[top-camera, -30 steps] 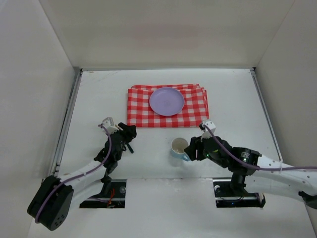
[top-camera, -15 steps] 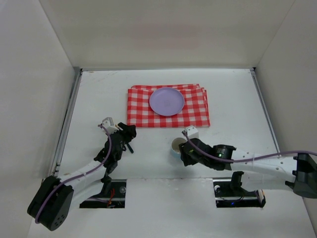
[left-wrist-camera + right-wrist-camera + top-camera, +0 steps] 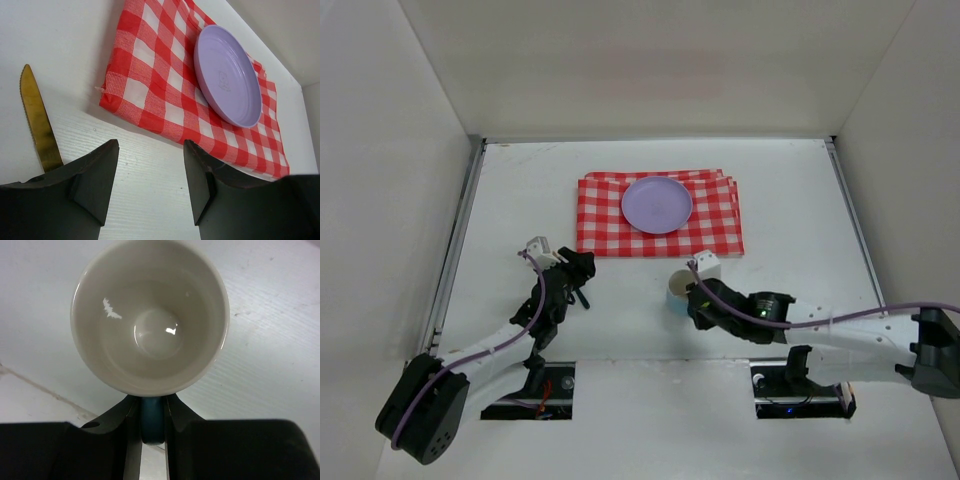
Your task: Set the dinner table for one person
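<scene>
The cloth's far corner (image 3: 711,184) is outward of my right gripper and bare beside the plate. I will carry the mug (image 3: 677,288) outward with my right gripper and release it there.
The white dinner table (image 3: 520,200) holds a red-and-white checkered cloth (image 3: 715,225) with a lilac plate (image 3: 656,204) on it. A mug (image 3: 677,288), cream inside and blue outside, stands upright just in front of the cloth. My right gripper (image 3: 692,300) is shut on its blue handle (image 3: 151,422); the right wrist view looks down into the empty mug (image 3: 150,315). My left gripper (image 3: 582,272) is open and empty, low over the table near the cloth's front left corner (image 3: 115,95). In the left wrist view, a gold knife (image 3: 37,120) lies left of its fingers (image 3: 100,170).
Grey rails (image 3: 455,250) and white walls edge the table on the left, right and back. The plate (image 3: 227,75) lies on the cloth beyond the left gripper (image 3: 150,150). Both arm bases sit at the near edge.
My right arm has stretched out low to the left and its gripper has turned at the mug's handle. The mug has shifted slightly towards the cloth. The left arm has not moved.
</scene>
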Available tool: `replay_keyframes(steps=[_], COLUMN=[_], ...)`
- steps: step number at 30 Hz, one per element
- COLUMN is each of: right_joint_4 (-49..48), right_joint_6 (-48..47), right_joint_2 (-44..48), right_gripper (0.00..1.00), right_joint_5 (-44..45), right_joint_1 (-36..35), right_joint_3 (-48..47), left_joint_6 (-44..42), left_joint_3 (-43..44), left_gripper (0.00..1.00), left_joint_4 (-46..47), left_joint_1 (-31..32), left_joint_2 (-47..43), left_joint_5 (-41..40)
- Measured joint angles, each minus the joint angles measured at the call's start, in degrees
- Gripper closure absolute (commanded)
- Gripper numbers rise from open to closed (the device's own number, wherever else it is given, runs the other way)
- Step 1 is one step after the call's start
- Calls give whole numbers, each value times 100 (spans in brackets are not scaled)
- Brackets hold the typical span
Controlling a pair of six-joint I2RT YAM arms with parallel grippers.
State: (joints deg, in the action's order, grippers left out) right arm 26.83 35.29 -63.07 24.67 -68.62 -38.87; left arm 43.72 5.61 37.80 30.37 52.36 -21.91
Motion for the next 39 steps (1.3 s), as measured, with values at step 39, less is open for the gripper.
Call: replay_keyframes(steps=[39], right_joint_4=[-1526], right_joint_6=[-1746], right_joint_2=[-5331], right_gripper=[93], right_joint_5=[-1060], right_joint_1=[4942], right_joint_3=[-4979], left_joint_6=[31], left_joint_3=[2], left_gripper=[48], left_joint_4=[92], left_joint_1=[74], left_joint_2=[435], left_joint_5=[68])
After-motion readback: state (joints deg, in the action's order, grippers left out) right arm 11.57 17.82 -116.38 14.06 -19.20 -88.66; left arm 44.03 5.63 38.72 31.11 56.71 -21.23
